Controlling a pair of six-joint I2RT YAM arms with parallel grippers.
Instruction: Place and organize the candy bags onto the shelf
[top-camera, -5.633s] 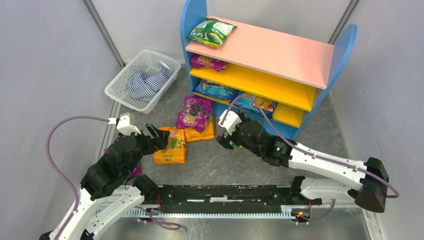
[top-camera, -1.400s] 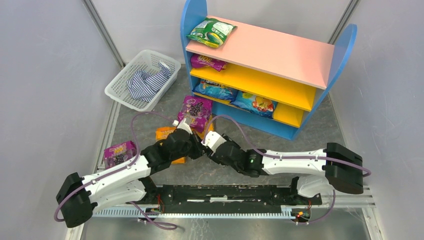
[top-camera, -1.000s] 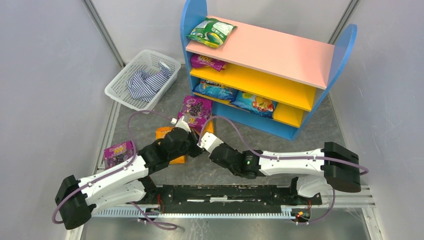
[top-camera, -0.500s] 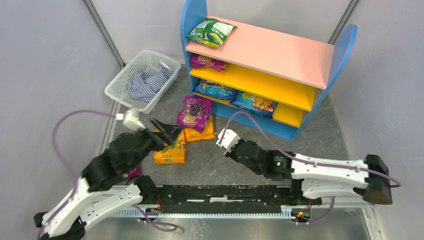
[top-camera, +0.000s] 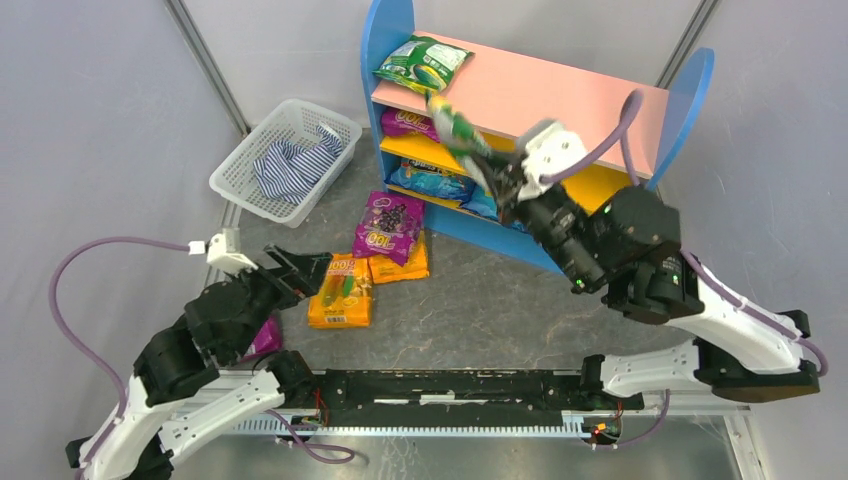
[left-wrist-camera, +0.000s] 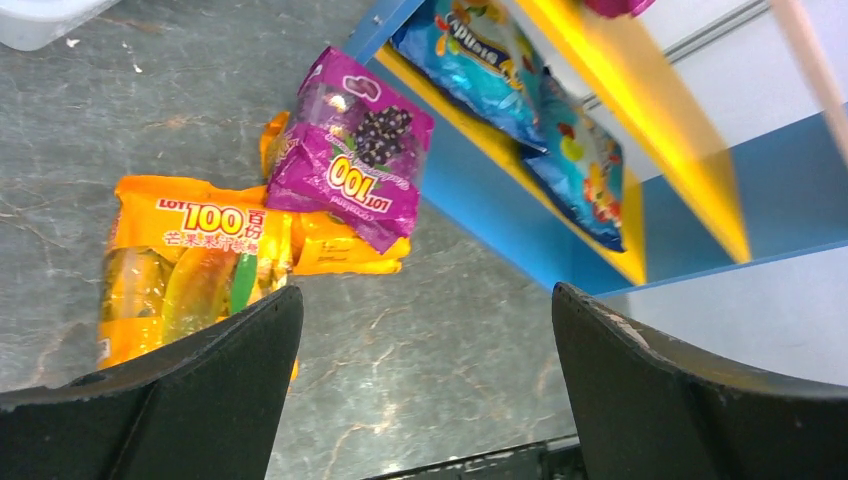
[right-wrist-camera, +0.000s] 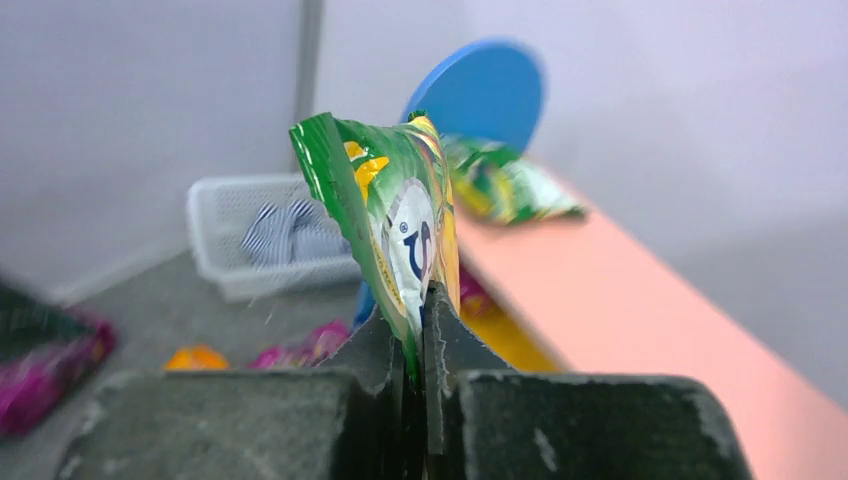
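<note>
My right gripper needs to turn outward first and then lower the green-yellow bag, to put it on the empty pink top board (top-camera: 503, 88) beside the green bag.
My right gripper (top-camera: 490, 168) is raised in front of the shelf (top-camera: 540, 95) and shut on the bottom edge of a green-yellow candy bag (top-camera: 455, 125). In the right wrist view that bag (right-wrist-camera: 395, 220) stands up from the shut gripper (right-wrist-camera: 420, 340), beside the pink top board (right-wrist-camera: 620, 300). Another green bag (top-camera: 422, 63) lies on the top board. My left gripper (top-camera: 305, 268) stands open and empty (left-wrist-camera: 425, 330) by the floor bags: a purple one (left-wrist-camera: 350, 165) and two orange ones (left-wrist-camera: 190, 265) (left-wrist-camera: 340, 250). One more purple bag (top-camera: 265, 335) is partly hidden under the left arm.
A purple bag (top-camera: 405, 122) lies on the yellow middle board, and blue bags (top-camera: 430, 180) lie on the lower one. A white mesh basket (top-camera: 285, 160) with a striped cloth stands at the back left. Grey walls close in both sides.
The two grippers were together over the orange bags. The left one has drawn back left and is open. The right one has risen to the shelf's top with the green-yellow bag.
</note>
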